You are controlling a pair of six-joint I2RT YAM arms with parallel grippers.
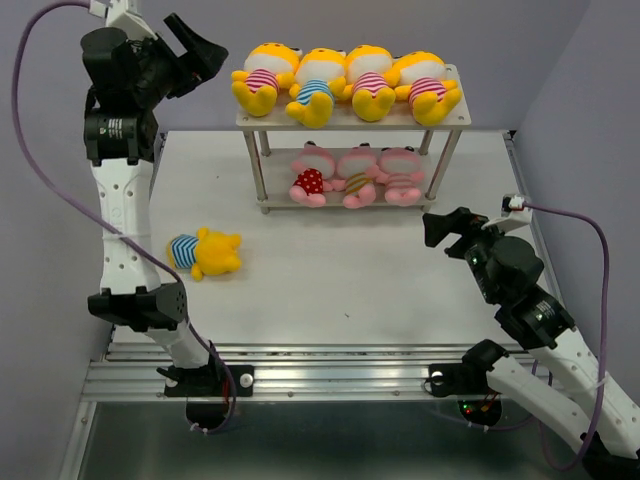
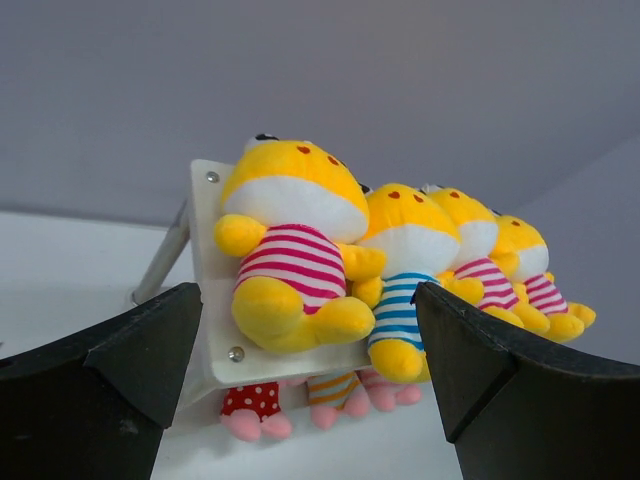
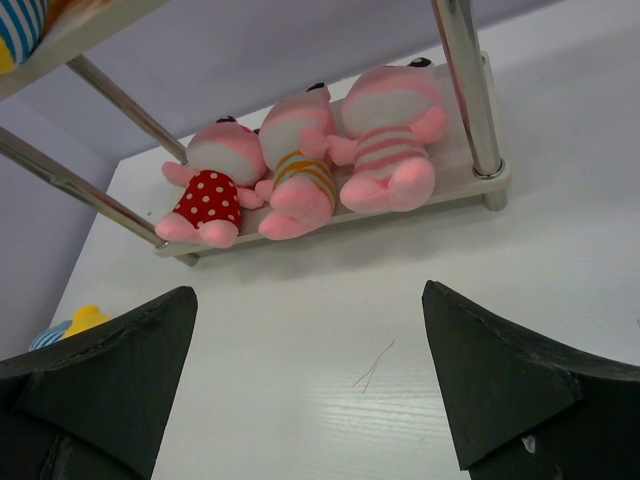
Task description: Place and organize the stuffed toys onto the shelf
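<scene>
My left gripper will move back and down, tipping its fingers down over the toy's yellow head (image 1: pixel 217 254). This toy is the only one off the shelf, and it is below my left gripper and nearer my base.
The shelf (image 1: pixel 280 121) stands at the back of the table. Several yellow stuffed toys (image 1: pixel 316 85) sit in a row on its top board. Three pink toys (image 1: pixel 357 175) sit on the lower board, leaving a gap at its right end. One yellow toy in a blue-striped shirt (image 1: pixel 205 252) lies on the table at the left. My left gripper (image 1: pixel 205 50) is open and empty, raised just left of the top board, facing the yellow row (image 2: pixel 290 260). My right gripper (image 1: pixel 440 225) is open and empty, low, in front of the shelf's right leg, facing the pink toys (image 3: pixel 300 175).
The shelf's thin metal legs (image 3: pixel 465 90) stand close ahead of the right gripper. A purple wall runs behind the shelf. The lying toy shows at the lower left of the right wrist view (image 3: pixel 75 322). A metal rail (image 1: pixel 330 375) runs along the table's near edge.
</scene>
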